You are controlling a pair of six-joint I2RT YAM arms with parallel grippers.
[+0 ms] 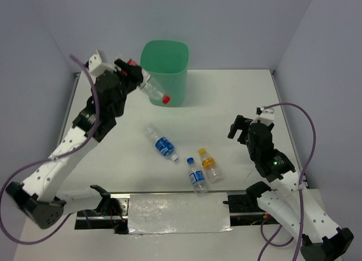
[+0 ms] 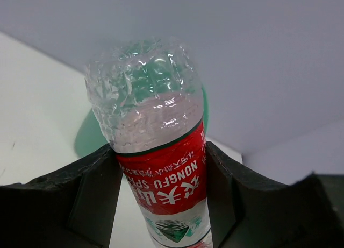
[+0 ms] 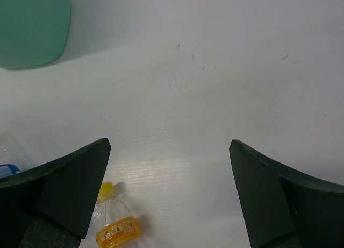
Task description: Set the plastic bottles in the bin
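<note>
I will move my left gripper outward and to the right in the top view and let go over the bin's opening (image 1: 165, 55), because the bottle's red cap still hangs outside.
My left gripper (image 1: 137, 75) is shut on a clear bottle with a red label and red cap (image 1: 154, 92), held in the air beside the left wall of the mint-green bin (image 1: 164, 72); the cap end points down and right. The left wrist view shows that bottle (image 2: 161, 167) clamped between both fingers, with the bin (image 2: 86, 137) behind it. Three bottles lie on the table: a blue-labelled one (image 1: 161, 142), a blue-capped one (image 1: 196, 174) and a yellow-capped one with an orange label (image 1: 210, 165). My right gripper (image 1: 242, 127) is open and empty; the yellow-capped bottle (image 3: 114, 225) lies by its left finger.
The bin also shows at the top left of the right wrist view (image 3: 32, 27). The white table (image 1: 237, 97) is walled by pale panels at the back and both sides. A shiny plate (image 1: 178, 213) lies between the arm bases at the near edge.
</note>
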